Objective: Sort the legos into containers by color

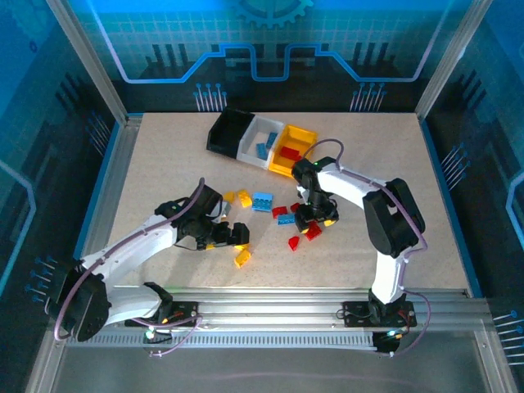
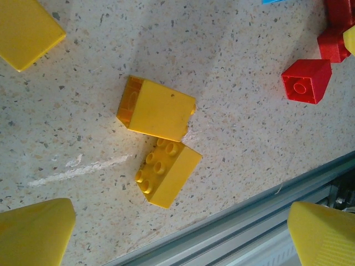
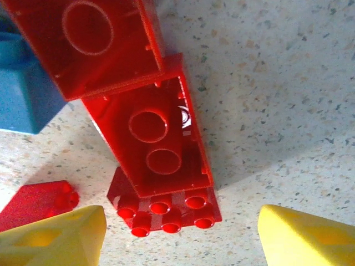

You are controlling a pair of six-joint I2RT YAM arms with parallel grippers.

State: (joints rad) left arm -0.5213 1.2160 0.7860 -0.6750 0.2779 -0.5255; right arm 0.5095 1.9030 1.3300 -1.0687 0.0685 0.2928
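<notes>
My right gripper should next go down until its open fingers are around the studded red lego (image 1: pixel 313 232) (image 3: pixel 166 213), which lies below in line with the gap between them, and then close.
Three joined containers stand at the back: black (image 1: pixel 225 131), white (image 1: pixel 264 141) with blue legos in it, and yellow-orange (image 1: pixel 295 149) with red legos in it. My left gripper (image 1: pixel 233 236) (image 2: pixel 180 235) is open above two touching yellow legos (image 2: pixel 158 108) (image 2: pixel 166 173), which lie just ahead of its yellow fingertips (image 2: pixel 36 233). My right gripper (image 1: pixel 315 217) (image 3: pixel 180 238) is open over a cluster of red legos: a studded one (image 3: pixel 166 213) lies between and just ahead of its fingertips (image 3: pixel 308 238), and an upended one (image 3: pixel 147 138) leans on it.
Loose legos lie mid-table: yellow (image 1: pixel 243 197), blue (image 1: pixel 262 201), blue (image 1: pixel 286 218), red (image 1: pixel 294 242), yellow (image 1: pixel 243 259). A red lego (image 2: pixel 305 81) lies right of the left gripper. The table's metal front rail (image 2: pixel 266 216) runs close by. A blue lego (image 3: pixel 22 94) touches the red cluster.
</notes>
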